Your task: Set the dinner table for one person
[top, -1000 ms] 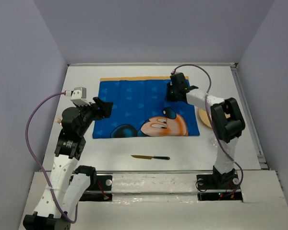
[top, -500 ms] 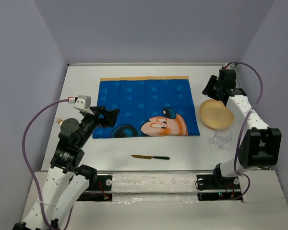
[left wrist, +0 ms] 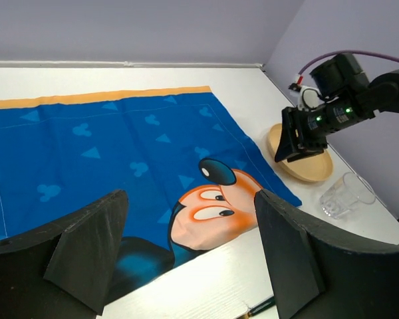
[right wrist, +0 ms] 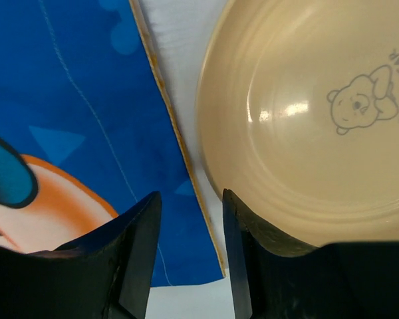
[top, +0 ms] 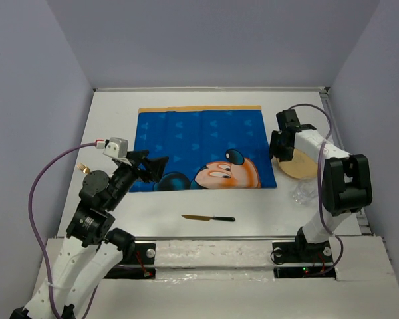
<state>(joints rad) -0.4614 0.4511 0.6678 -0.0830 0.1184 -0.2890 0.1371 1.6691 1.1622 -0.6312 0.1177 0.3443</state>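
Observation:
My right gripper will lower slightly next, straddle the rim of the plate by the placemat just below its open fingers, and close.
The white dinner table (top: 186,199) holds a blue Mickey Mouse placemat (top: 199,149) laid flat at its middle. A tan plate (top: 300,167) with a bear print lies just right of the placemat, and a clear glass (top: 306,193) stands in front of it. A knife (top: 209,218) lies near the front edge. My right gripper (top: 277,149) is open and empty over the plate's left rim; in the right wrist view (right wrist: 189,252) one finger stands over the plate (right wrist: 319,119), the other over the placemat (right wrist: 66,119). My left gripper (top: 156,166) is open and empty above the placemat's front left corner.
In the left wrist view the placemat (left wrist: 120,153), plate (left wrist: 312,171), glass (left wrist: 346,196) and part of the knife show beyond my wide-open gripper (left wrist: 189,252). Grey walls enclose the table at the back and on both sides. A raised rail (top: 346,166) runs along its right edge.
The right arm swung from the placemat's back right corner out to the far right, then came back down over the plate's left rim. The left gripper shifted slightly right.

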